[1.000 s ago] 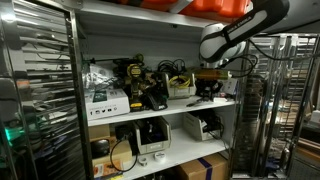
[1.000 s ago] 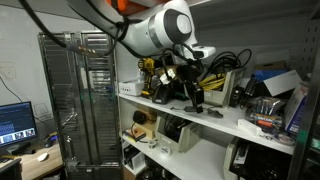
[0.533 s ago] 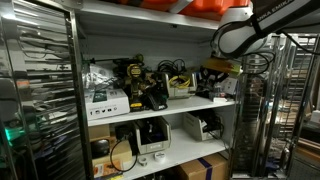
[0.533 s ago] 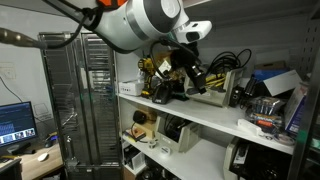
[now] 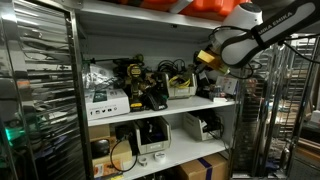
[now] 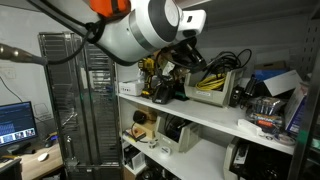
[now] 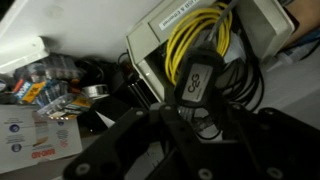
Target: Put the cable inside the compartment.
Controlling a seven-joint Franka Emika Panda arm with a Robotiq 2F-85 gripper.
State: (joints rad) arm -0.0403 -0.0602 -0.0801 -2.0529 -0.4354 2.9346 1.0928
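The black cable goes down and outward with my gripper into the compartment next, for release onto the yellow coils; the compartment is open, below and outward.
In the wrist view my gripper comes in from the bottom and is shut on a black cable with a black power brick that sticks up between the fingers. Just beyond it is the compartment, an open white box on the shelf that holds coiled yellow cables and black leads. In both exterior views the gripper hangs raised above the middle shelf, next to the box.
The shelf is crowded with yellow-black power tools and a white carton. A wire rack stands beside it. Packets and tape rolls lie left of the box. A shelf board is close overhead.
The gripper has risen from the shelf surface with the black cable in it and swung up toward the box with the yellow cables.
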